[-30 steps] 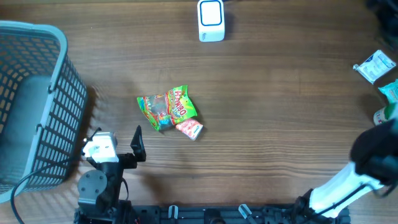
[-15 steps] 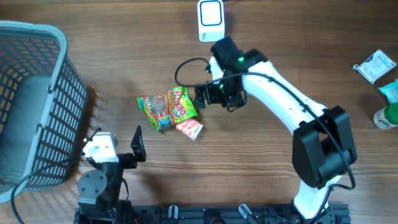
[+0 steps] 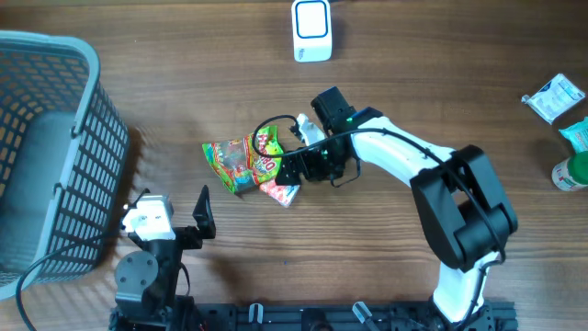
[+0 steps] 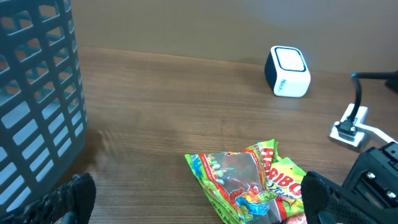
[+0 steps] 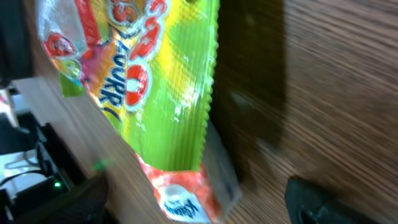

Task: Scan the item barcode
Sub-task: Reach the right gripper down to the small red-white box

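Observation:
My right gripper lowers and shifts toward the bag (image 3: 241, 162) next, onto the red and white packet's exposed end, since the bag's crimped edge covers all but that end.
A green Haribo candy bag (image 3: 241, 162) lies mid-table, with a small red and white packet (image 3: 280, 191) touching its lower right corner. My right gripper (image 3: 287, 171) is low over both, open. In the right wrist view its dark fingers straddle the red packet (image 5: 186, 196) and the bag's crimped edge (image 5: 171, 87), gripping neither. The white barcode scanner (image 3: 311, 30) stands at the far edge, and it shows in the left wrist view too (image 4: 288, 71). My left gripper (image 3: 172, 210) rests open near the front left, with the bag (image 4: 249, 180) ahead of it.
A grey-blue mesh basket (image 3: 87, 110) fills the left side. At the right edge lie a white and blue packet (image 3: 554, 97), a teal packet (image 3: 577, 136) and a green bottle (image 3: 570, 171). The right arm's cable (image 3: 276, 124) loops above the bag.
The right arm swung in from the right edge and dropped onto the bag's right end beside the red packet. The bag's right edge now looks pushed up. The left arm stayed still.

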You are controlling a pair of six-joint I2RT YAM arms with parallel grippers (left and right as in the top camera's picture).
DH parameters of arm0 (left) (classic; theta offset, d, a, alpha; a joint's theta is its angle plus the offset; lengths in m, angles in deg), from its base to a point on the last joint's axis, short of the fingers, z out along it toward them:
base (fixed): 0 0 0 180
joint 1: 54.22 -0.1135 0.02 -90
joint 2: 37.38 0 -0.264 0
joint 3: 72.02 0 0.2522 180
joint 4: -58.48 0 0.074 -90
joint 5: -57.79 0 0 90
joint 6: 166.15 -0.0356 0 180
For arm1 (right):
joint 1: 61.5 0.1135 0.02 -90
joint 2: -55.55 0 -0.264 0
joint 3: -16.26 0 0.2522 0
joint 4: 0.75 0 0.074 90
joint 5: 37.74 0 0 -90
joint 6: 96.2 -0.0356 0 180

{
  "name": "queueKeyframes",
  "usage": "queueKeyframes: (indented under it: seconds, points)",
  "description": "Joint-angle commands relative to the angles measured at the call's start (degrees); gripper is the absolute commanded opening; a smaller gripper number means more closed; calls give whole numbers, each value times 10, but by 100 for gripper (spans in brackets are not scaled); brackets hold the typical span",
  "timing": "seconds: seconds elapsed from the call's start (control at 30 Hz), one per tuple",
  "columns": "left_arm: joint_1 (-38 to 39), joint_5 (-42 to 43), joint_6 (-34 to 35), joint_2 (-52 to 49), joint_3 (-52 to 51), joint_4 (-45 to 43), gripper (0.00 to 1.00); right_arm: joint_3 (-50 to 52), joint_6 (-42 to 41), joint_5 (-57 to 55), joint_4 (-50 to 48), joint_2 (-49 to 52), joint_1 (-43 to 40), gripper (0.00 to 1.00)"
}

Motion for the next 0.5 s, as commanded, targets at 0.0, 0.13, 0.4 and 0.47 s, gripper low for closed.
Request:
queueKeyframes:
  seconds: [0.0, 0.13, 0.4, 0.47]
  points:
    - [3, -9, 3, 3, -3, -1, 100, 6, -22, 21, -9, 54, 11, 85]
    - [3, -9, 3, 3, -3, -1, 100, 6, -74, -33, -9, 98, 31, 47]
    - [3, -9, 3, 3, -3, -1, 100, -11, -135, -80, 27, 75, 30, 4]
    - [3, -9, 3, 3, -3, -1, 100, -15, -133, -61, 58, 23, 14, 4]
